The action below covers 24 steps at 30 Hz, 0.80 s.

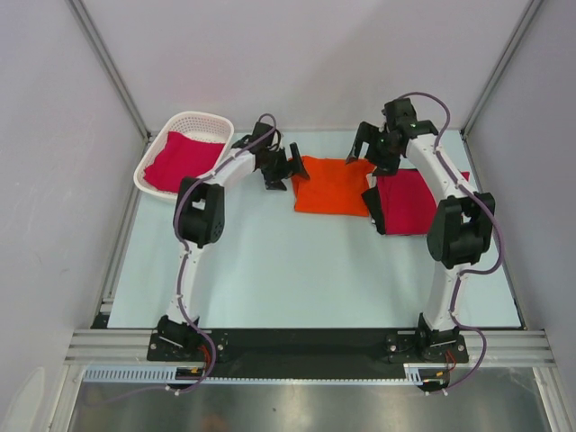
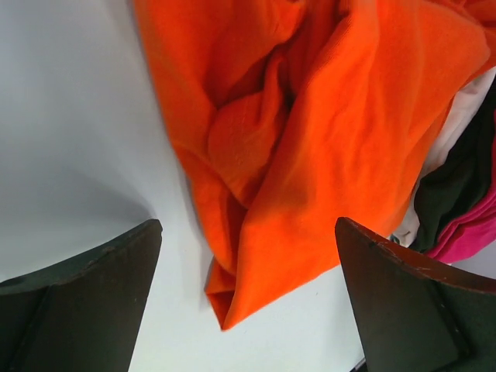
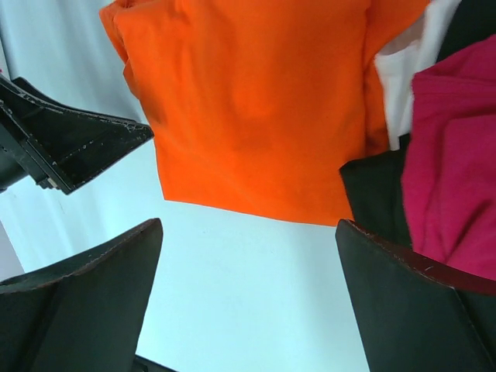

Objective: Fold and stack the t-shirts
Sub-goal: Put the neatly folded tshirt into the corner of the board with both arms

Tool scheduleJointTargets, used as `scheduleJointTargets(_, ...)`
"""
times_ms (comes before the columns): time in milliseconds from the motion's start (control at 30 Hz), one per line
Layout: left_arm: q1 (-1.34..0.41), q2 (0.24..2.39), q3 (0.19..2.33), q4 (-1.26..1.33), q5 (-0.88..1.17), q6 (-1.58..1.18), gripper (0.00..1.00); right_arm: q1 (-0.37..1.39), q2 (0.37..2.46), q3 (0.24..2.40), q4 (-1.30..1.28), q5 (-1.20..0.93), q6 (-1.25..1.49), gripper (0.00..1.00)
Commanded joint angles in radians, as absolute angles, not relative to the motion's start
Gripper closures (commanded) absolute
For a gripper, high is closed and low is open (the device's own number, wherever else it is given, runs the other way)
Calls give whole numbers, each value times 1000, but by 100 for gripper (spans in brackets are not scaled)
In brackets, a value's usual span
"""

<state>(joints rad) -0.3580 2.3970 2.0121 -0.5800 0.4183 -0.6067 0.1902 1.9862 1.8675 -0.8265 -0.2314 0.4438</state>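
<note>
My left gripper moves down and across onto the t-shirt's bunched fold (image 1: 305,180) (image 2: 260,167) next, since the fold is below its open fingers, to their right in the top view.
A folded bright orange t-shirt (image 1: 331,185) lies flat at mid-table. My left gripper (image 1: 288,174) hovers at its left edge, open, with the shirt's bunched corner (image 2: 256,256) between and beyond the fingers, untouched. Over the shirt's far right corner my right gripper (image 1: 367,151) is open and holds nothing; the right wrist view shows the orange shirt (image 3: 256,108) ahead of its fingers (image 3: 93,294). A crimson t-shirt (image 1: 409,202) lies folded to the right of the orange one, partly under the right arm. Another crimson t-shirt (image 1: 180,160) sits in the white basket (image 1: 200,119).
The lattice basket stands at the far left corner. A dark cloth edge (image 1: 373,209) and a strip of white (image 3: 403,70) show between the orange and crimson shirts. Grey walls close in the table on three sides. Bare table (image 1: 297,270) lies in front of the shirts.
</note>
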Motion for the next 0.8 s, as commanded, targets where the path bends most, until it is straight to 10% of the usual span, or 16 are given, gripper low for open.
scheduleJointTargets(0, -390, 2462, 2104, -574, 452, -646, 0, 144, 1924, 1870, -801, -291, 439, 0)
scheduleJointTargets(400, -454, 2617, 2212, -586, 515, -738, 24, 95, 1916, 1861, -818, -357, 420, 0)
scheduleJointTargets(500, -451, 2623, 2212, -598, 520, -745, 67, 94, 1927, 1858, -827, -382, 417, 0)
scheduleJointTargets(533, -445, 2625, 2212, -609, 517, -749, 100, 94, 1933, 1855, -827, -385, 420, 0)
scheduleJointTargets(767, -355, 2452, 1975, -643, 403, -695, 100, 120, 1971, 1829, -789, -468, 448, 0)
